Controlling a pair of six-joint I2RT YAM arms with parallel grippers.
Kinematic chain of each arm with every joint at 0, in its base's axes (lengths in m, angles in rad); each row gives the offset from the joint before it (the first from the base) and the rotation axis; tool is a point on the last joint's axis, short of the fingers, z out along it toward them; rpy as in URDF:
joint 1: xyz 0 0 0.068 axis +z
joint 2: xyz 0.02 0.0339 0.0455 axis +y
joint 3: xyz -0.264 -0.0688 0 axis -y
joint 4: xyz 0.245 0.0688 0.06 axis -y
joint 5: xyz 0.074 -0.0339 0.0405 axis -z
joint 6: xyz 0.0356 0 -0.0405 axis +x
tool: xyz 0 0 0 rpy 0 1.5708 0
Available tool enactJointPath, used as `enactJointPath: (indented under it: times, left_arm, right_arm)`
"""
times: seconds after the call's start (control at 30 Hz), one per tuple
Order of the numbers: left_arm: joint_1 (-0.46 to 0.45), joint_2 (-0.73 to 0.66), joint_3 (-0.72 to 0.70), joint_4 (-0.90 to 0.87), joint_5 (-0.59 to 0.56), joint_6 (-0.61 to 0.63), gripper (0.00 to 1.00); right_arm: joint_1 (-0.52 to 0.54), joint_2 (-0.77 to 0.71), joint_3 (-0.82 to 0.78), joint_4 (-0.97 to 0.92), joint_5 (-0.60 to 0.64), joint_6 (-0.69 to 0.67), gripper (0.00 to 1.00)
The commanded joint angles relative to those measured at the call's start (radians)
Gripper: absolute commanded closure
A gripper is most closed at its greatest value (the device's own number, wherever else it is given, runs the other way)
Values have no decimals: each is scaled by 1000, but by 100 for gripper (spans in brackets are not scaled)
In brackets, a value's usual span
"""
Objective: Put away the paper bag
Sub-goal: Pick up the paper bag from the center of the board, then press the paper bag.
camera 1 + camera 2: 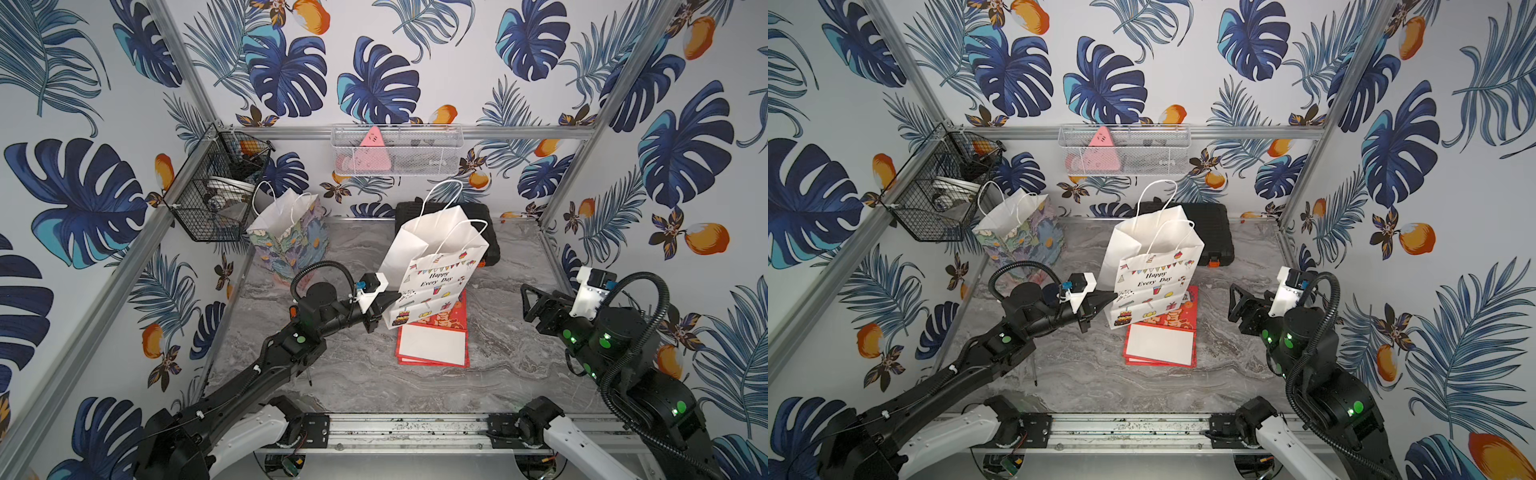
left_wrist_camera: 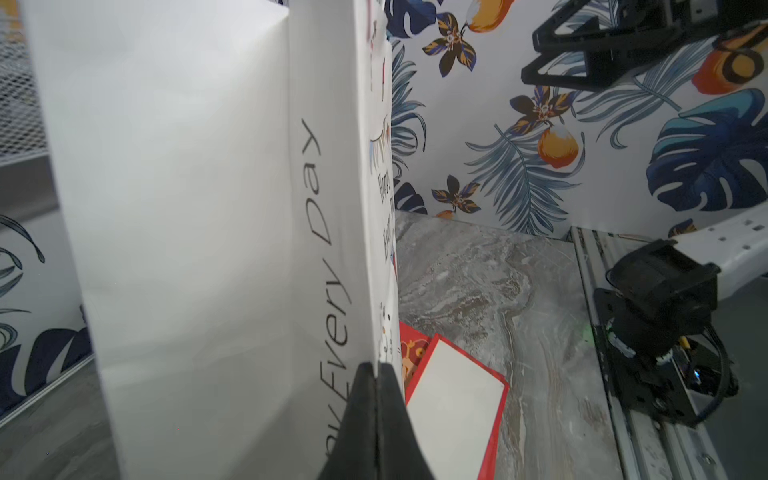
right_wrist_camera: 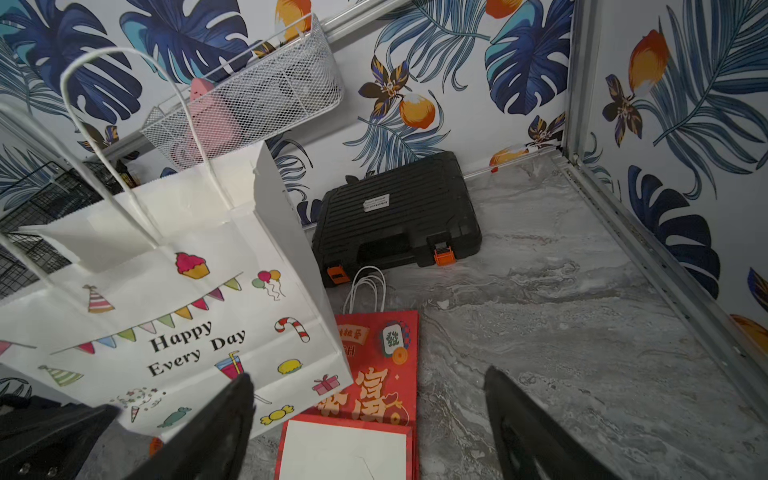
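Observation:
The tilted bag in my left gripper comes down and back to the red bag's white panel next. Its base rests there, then my left gripper releases it.
A white paper bag printed "Happy Every Day" stands open and tilted in the middle of the table, its twine handles up. My left gripper is shut on the bag's lower left vertical edge; the bag's side panel fills the left wrist view. Its lower corner overlaps a red paper bag lying flat on the table. My right gripper hovers open to the right of both bags, holding nothing.
A floral paper bag stands at the back left below a black wire basket. A black tool case lies against the back wall. A white mesh basket hangs on the back rail.

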Motion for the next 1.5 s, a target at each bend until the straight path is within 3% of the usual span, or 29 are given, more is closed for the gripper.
enactJointPath:
  times: [0.0,0.33,0.57,0.7,0.8,1.0,1.1,1.17,1.4,1.47]
  left_arm:
    - [4,-47,-56,-58,75,47,100]
    - [8,-140,-184,-57,65,101,100]
    - [9,-186,-214,-85,46,141,100]
    - [8,-177,-222,-70,51,139,100]
    - [8,-175,-224,-70,46,137,100]
    - [9,-200,-212,-121,14,129,75]
    - [9,-219,-210,-112,-10,95,54]
    - [9,-223,-198,-105,-9,74,49]
    - [9,-184,-146,-97,-44,43,51]
    - [9,-182,-136,-105,-54,49,57]
  right_arm:
    - [2,48,0,-42,-33,42,11]
    - [-6,276,147,-139,-119,55,11]
    - [-85,499,295,-227,-461,-33,17]
    - [-85,578,304,-232,-568,-86,24]
    - [-84,615,295,-210,-573,-105,34]
    - [-80,660,285,-178,-643,-112,60]
    - [-67,664,266,-155,-689,-108,63]
    - [-55,664,254,-137,-713,-102,64]
    - [-9,673,235,-112,-817,-106,67]
    - [-9,658,232,-98,-863,-118,61]
